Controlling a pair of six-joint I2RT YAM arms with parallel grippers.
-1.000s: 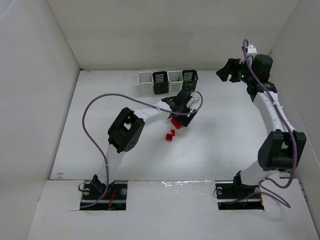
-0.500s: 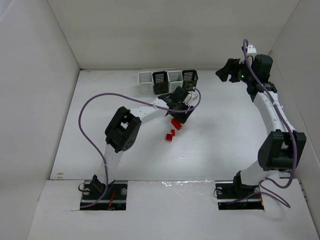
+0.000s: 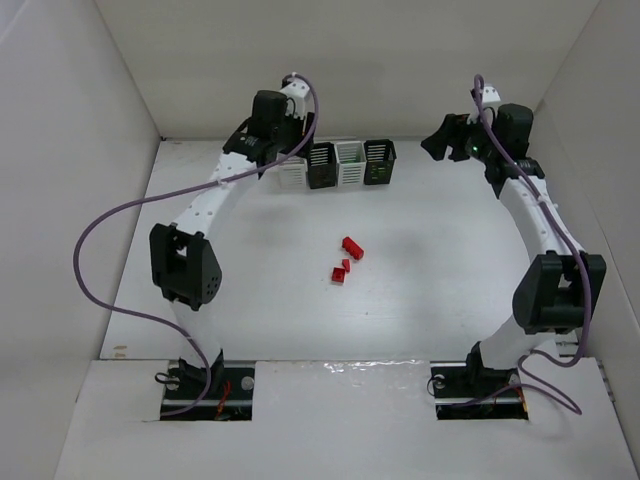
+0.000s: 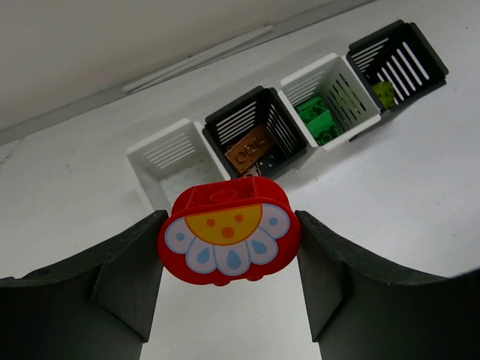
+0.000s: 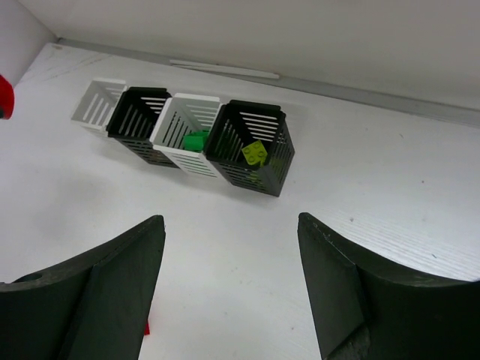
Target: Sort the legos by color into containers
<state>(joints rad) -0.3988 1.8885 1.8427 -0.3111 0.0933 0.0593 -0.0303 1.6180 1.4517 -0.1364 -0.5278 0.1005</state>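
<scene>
My left gripper is going to lower and shift slightly to the left in the top view next, over the empty white bin [image 3: 292,174] [image 4: 180,168], because the other bins hold other colors.
My left gripper [image 4: 230,219] is shut on a red lego [image 4: 225,236] with a printed flower face, held high above the near side of the containers. The leftmost white bin [image 4: 174,159] lies just beyond it. The black bin [image 4: 255,135] holds an orange brick [image 4: 249,148], the second white bin [image 4: 328,101] holds green bricks [image 4: 319,120], and the far black bin [image 4: 397,64] holds a yellow-green one [image 4: 385,92]. Three red legos [image 3: 352,247] lie mid-table. My right gripper [image 5: 231,219] hangs open and empty at the back right, above bare table right of the bins.
The table [image 3: 450,270] is walled by white panels on the left, back and right. The row of bins [image 3: 336,163] stands near the back wall. The left arm's purple cable [image 3: 95,230] loops out over the left side.
My left arm has lifted away from the red legos at mid-table and swung to the back left, carrying the red flower lego above the bins. The right arm barely shifted.
</scene>
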